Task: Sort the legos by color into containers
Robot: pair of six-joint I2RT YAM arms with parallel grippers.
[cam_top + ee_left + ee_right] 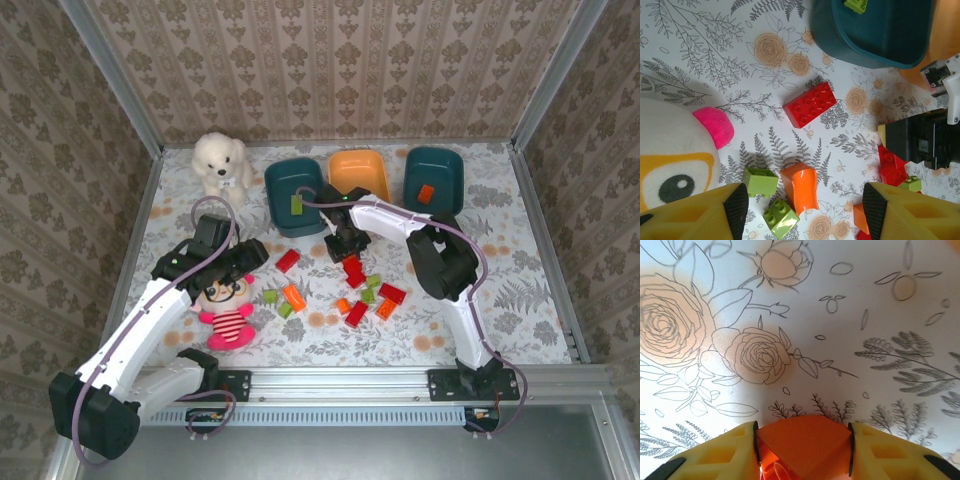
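The right gripper rises next, swings over the teal tub with a matching brick (434, 185) and releases the lego, since that tub stands outward of it, past the orange tub (358, 172).
Several red, orange and light green legos lie scattered mid-table, among them a red brick (288, 261) and an orange one (294, 296). At the back stand three containers: a teal tub (280, 180) holding a green brick (296, 205), an orange tub (358, 172), and a teal tub (445, 165) holding an orange-red brick (425, 193). My right gripper (802, 430) is low over the cloth, shut on an orange lego (805, 447). My left gripper (805, 210) hovers open above an orange brick (801, 187) and two green bricks (760, 181), holding nothing.
A striped pink doll (228, 305) lies just left of the left gripper, close to the green bricks. A white plush dog (222, 165) sits at the back left. Patterned walls enclose the table on three sides.
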